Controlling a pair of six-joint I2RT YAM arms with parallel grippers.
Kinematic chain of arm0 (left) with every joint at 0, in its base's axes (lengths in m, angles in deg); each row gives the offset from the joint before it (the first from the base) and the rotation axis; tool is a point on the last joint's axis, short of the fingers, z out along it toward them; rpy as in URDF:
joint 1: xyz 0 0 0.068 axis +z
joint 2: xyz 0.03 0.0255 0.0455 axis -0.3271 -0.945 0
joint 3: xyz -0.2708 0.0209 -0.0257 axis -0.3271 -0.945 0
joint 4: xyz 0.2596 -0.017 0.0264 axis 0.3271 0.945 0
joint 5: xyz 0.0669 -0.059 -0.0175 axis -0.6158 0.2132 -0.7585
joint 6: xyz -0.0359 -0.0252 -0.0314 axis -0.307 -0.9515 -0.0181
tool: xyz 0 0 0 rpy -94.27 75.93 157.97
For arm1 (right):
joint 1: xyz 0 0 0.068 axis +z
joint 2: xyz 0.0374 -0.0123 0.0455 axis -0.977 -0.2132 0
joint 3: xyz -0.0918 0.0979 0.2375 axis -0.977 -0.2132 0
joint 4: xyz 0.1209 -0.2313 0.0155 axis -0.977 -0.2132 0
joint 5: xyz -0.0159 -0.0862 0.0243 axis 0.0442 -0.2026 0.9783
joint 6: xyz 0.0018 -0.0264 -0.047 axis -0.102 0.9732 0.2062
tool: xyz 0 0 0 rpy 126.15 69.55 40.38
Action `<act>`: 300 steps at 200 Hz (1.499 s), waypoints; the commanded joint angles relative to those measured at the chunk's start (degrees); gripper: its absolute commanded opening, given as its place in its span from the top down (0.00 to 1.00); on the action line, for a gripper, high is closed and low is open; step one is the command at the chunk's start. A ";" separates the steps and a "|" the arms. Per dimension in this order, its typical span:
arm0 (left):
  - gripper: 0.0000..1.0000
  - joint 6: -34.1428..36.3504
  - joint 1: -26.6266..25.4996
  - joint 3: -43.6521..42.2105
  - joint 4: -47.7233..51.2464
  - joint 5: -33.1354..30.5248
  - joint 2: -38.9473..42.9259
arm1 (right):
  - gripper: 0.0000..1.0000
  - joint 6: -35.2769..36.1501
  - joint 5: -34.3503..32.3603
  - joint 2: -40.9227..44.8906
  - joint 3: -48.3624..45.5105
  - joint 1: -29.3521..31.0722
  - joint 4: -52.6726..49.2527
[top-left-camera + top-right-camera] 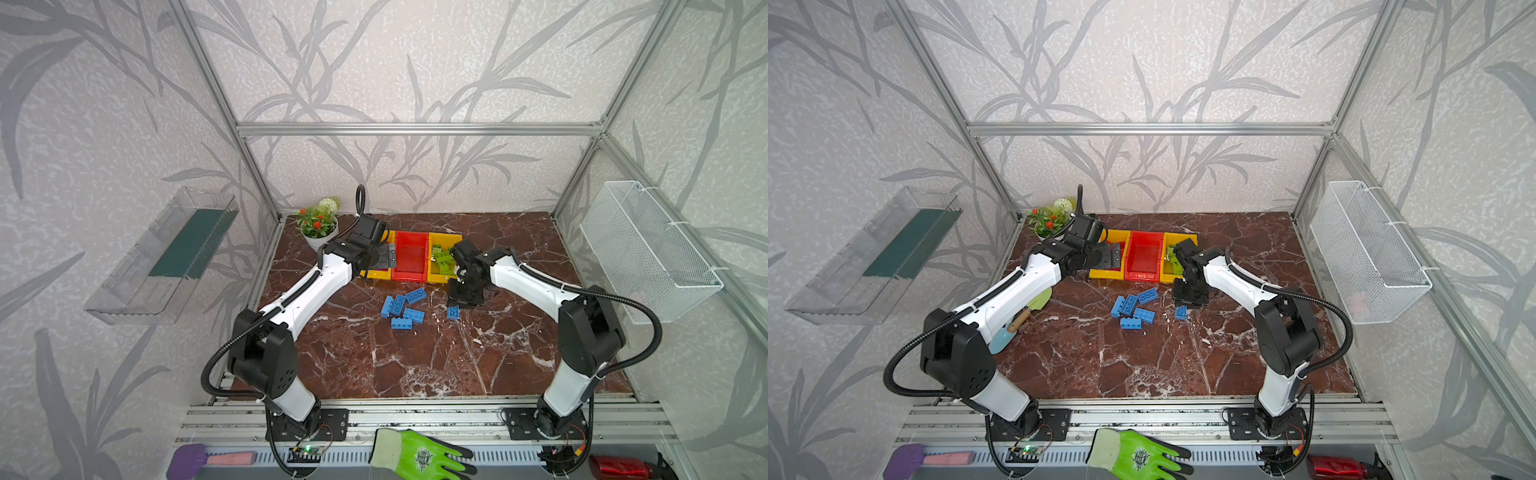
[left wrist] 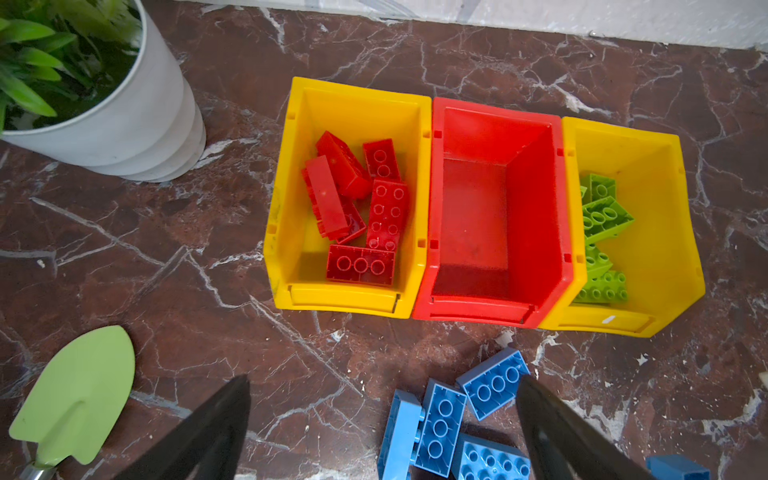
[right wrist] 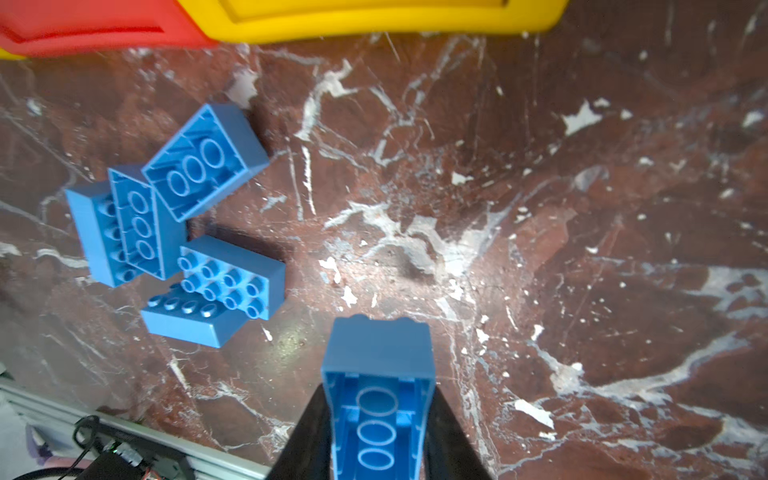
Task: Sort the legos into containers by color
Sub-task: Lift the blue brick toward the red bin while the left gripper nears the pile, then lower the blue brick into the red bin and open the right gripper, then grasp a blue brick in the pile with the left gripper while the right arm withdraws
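Note:
The bottom of the red bin is clear of other colors, so my right gripper will next lift the blue lego up and outward over it and let go.
Three containers stand in a row at the back. The left yellow bin (image 2: pixel 291 208) holds several red legos (image 2: pixel 386 208). The red bin (image 2: pixel 536 208) in the middle is bare inside. The right yellow bin (image 2: pixel 656 216) holds green legos (image 2: pixel 602 216). Several blue legos (image 1: pixel 402 309) lie in a loose pile on the marble in front of the bins. My right gripper (image 3: pixel 377 390) is shut on one blue lego (image 3: pixel 376 357), held just above the table to the right of the pile (image 1: pixel 453 312). My left gripper (image 2: pixel 384 380) is open and holds nothing, hovering over the marble in front of the left yellow bin (image 1: pixel 376 274).
A white potted plant (image 1: pixel 318 226) stands left of the bins. A green trowel (image 2: pixel 79 395) lies on the table under the left arm. A clear tray (image 1: pixel 166 257) hangs on the left wall, a white wire basket (image 1: pixel 648 249) on the right wall.

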 commanded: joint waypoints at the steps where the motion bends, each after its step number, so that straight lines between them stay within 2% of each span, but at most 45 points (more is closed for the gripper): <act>1: 0.01 -0.01 1.80 1.57 0.47 0.79 0.00 | 0.81 1.72 4.40 -2.07 5.64 -0.41 -1.17; 25: 0.01 0.73 3.55 1.45 0.75 1.07 0.26 | 0.81 1.52 8.44 -6.42 13.70 -0.54 0.52; 60: 0.01 1.77 5.68 1.47 1.96 1.01 0.65 | 0.80 1.60 10.69 -16.12 28.03 -0.65 1.12; 86: 0.01 2.00 6.43 0.93 2.26 1.32 0.93 | 0.79 2.97 11.04 -25.64 42.11 -0.67 -1.83; 105: 0.01 2.38 6.69 0.79 2.61 1.54 0.86 | 0.79 4.84 9.61 -33.86 55.26 -0.73 -7.52; 133: 0.01 3.69 7.24 1.41 3.84 3.00 0.00 | 0.72 6.46 7.89 -47.76 79.50 -1.14 -17.75; 147: 0.01 4.23 7.48 2.32 5.08 3.58 -0.82 | 0.61 5.17 8.45 -52.24 86.21 -1.82 -18.90; 161: 0.01 4.75 7.49 3.01 6.26 4.32 -1.45 | 0.46 3.91 10.78 -52.83 85.86 -2.53 -16.44; 185: 0.03 4.49 7.55 2.33 6.72 5.69 -1.61 | 0.18 4.21 16.05 -47.22 77.58 -2.94 -7.62; 193: 0.03 4.03 7.56 1.41 6.40 6.51 -1.52 | 0.00 4.81 16.23 -44.94 75.44 -2.86 -5.96; 211: 0.05 3.12 7.40 -1.15 5.59 8.13 -0.84 | 0.01 6.48 15.99 -41.63 74.09 -3.02 -6.21; 250: 0.05 0.86 6.54 -6.70 3.49 10.71 0.95 | 0.01 11.69 13.14 -37.26 76.04 -3.02 -15.48; 274: 0.07 0.08 4.03 -9.76 2.54 11.15 1.06 | 0.01 14.95 7.31 -34.20 75.72 -2.84 -22.05; 300: 0.08 -1.33 -0.22 -12.55 1.83 8.60 0.55 | 0.01 18.27 -0.60 -30.86 74.37 -2.28 -31.23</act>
